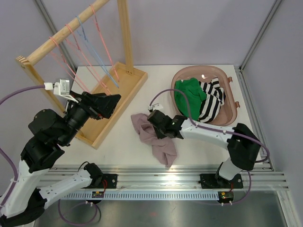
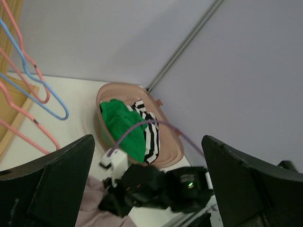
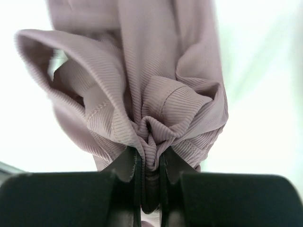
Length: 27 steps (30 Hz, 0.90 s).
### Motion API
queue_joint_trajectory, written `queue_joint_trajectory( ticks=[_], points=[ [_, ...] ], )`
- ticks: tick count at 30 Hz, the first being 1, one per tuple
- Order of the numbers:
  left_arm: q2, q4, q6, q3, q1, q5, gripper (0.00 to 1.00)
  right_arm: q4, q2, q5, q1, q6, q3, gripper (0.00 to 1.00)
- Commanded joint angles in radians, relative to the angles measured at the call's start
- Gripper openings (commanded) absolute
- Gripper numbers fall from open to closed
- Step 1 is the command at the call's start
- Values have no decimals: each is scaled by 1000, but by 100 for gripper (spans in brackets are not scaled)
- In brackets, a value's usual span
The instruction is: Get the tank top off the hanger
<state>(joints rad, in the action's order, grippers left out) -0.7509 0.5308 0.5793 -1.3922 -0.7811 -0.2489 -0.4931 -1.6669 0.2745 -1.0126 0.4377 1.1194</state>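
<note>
My right gripper should next lift the tank top, move outward over the pink basin and go down toward the striped garment (image 1: 211, 100), because that basin already has clothes in it.
The mauve ribbed tank top (image 1: 154, 138) lies crumpled on the white table, off any hanger. My right gripper (image 1: 155, 126) is shut on a bunched fold of it; the right wrist view shows the fabric (image 3: 142, 109) pinched between the two black fingers (image 3: 127, 165). Several pink and blue hangers (image 1: 83, 52) hang bare on the wooden rack (image 1: 61, 33) at the back left; some also show in the left wrist view (image 2: 28, 90). My left gripper (image 1: 110, 105) is open and empty, held over the rack's base, its jaws wide apart in the left wrist view.
A pink basin (image 1: 222, 118) at the back right holds a green garment (image 1: 188, 97) and a black-and-white striped one (image 1: 212, 100). The rack's wooden base tray (image 1: 128, 85) sits left of the tank top. Metal frame posts stand at the right.
</note>
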Motion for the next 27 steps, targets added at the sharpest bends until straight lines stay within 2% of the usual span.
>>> queue_joint_trajectory(
  ticks=[1,7,11,17,20,22,27],
  points=[
    [71,-11,-50,117,-4,121,99,-65,140,118,-6,-30,94,0],
    [208,32,-99,264,-4,244,99,-217,216,258,-1,-93,301,0],
    [272,119,-137,324,-4,309,99,-317,231,322,26,-157,448,0],
    [321,192,-179,412,-4,387,99,-404,217,353,155,-249,670,0],
    [331,215,-193,464,-4,343,99,-433,211,364,253,-280,733,0],
    [331,222,-184,499,-4,257,99,-443,208,367,310,-295,753,0],
    [315,204,-165,564,-4,160,99,-446,187,329,515,-297,737,0]
  ],
)
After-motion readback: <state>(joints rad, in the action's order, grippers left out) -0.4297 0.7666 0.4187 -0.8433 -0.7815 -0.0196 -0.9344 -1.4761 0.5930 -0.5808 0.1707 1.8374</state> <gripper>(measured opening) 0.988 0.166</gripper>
